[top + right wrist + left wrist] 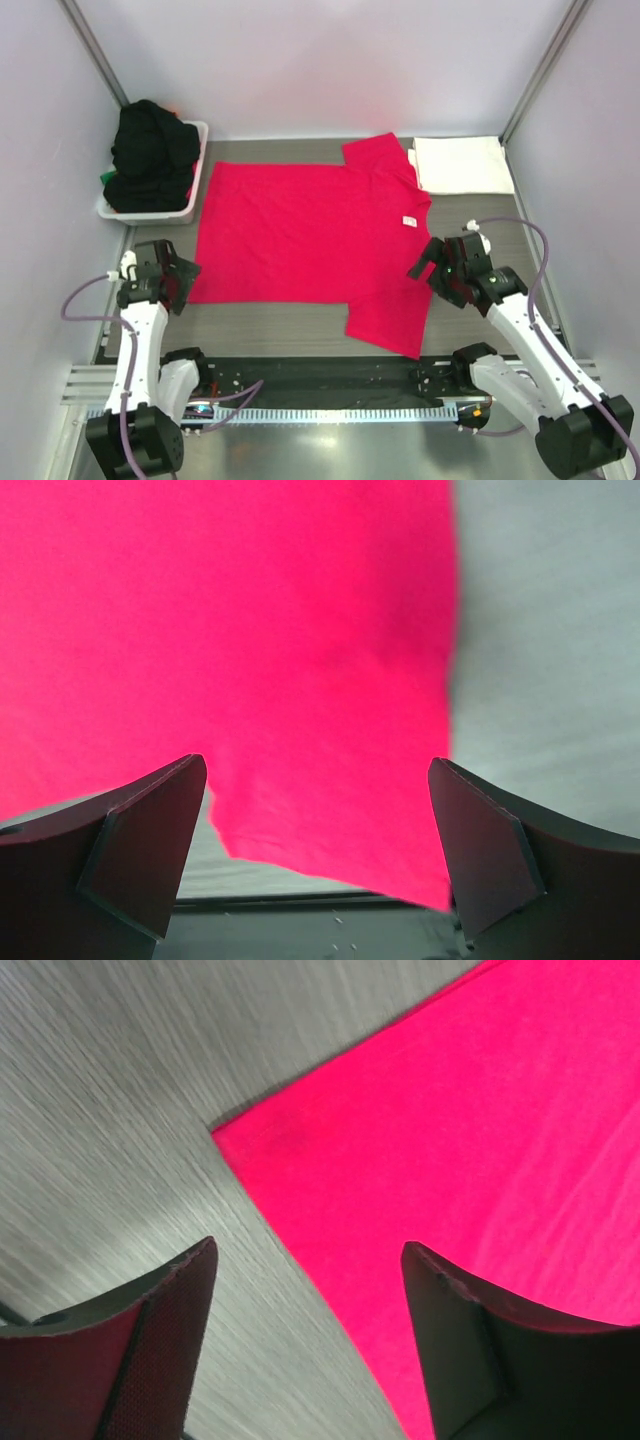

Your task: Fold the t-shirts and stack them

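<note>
The near sleeve's cuff (405,349) (395,888) is below the open fingers and toward my base, so my right gripper needs to move back and down next and close on it.
A bright pinkish-red t-shirt (300,230) lies spread flat in the middle of the table, collar to the right. A white t-shirt (460,165) lies folded in a neat rectangle at the back right. Black t-shirts (150,150) are heaped in the basket, with slivers of orange and green beside them. My left gripper (186,282) is open and empty over the red shirt's near-left corner (470,1130); that corner lies just beyond the fingertips (150,1340). My right gripper (425,258) is open and empty above the near sleeve (250,630), whose edge lies between the jaws.
The white slotted basket (150,212) stands at the back left by the shirt's hem. A black strip (320,375) runs along the near edge between the arm bases. Walls and metal frame posts close in the table on three sides.
</note>
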Motion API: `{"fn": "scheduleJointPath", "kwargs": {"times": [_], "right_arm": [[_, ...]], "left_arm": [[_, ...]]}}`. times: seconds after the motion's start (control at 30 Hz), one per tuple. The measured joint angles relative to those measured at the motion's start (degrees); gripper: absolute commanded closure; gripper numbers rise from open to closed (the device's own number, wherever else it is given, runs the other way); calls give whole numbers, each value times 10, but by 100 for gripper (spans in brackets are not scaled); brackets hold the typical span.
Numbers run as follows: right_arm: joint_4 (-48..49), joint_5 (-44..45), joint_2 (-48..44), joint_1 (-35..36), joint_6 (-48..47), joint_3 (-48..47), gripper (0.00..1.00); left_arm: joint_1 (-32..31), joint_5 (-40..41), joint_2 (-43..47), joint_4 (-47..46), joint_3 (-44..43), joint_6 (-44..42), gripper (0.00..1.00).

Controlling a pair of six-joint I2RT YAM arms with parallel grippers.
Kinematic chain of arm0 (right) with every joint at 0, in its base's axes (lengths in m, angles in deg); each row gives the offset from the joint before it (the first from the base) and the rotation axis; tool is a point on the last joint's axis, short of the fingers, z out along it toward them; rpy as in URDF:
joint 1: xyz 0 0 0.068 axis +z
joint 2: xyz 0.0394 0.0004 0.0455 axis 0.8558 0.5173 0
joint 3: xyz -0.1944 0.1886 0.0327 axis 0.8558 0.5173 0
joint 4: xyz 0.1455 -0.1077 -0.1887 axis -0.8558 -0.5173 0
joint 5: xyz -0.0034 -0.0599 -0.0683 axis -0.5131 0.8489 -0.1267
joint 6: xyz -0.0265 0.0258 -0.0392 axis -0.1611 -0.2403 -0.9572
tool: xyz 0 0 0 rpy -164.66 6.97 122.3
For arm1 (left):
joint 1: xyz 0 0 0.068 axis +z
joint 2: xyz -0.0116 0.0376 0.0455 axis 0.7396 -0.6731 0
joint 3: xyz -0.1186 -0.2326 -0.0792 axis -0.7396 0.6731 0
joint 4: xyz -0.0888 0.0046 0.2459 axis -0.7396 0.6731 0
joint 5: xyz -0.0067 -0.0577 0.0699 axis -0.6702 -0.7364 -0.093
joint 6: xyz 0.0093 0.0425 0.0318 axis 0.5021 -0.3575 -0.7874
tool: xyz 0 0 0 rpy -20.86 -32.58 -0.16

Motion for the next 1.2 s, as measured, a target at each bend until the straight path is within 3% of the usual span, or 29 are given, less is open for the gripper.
{"fn": "scheduleJointPath", "kwargs": {"times": [0.3,0.63,0.93,0.97,1.07,1.2], "right_arm": [[-60,27,-73,0,45,43,0],[-61,39,-73,0,50,67,0],[-54,43,-59,0,55,80,3],[-52,43,-57,0,57,82,3],[-51,39,-52,2,63,92,6],[-53,37,-54,28,85,110,9]], "left_arm": [[14,-12,-50,-59,70,68,33],[15,25,-145,-135,82,56,41],[15,45,-179,-205,96,43,71],[15,47,-181,-211,96,42,82],[16,51,-189,-232,100,41,98],[16,53,-191,-249,104,38,100]]}}
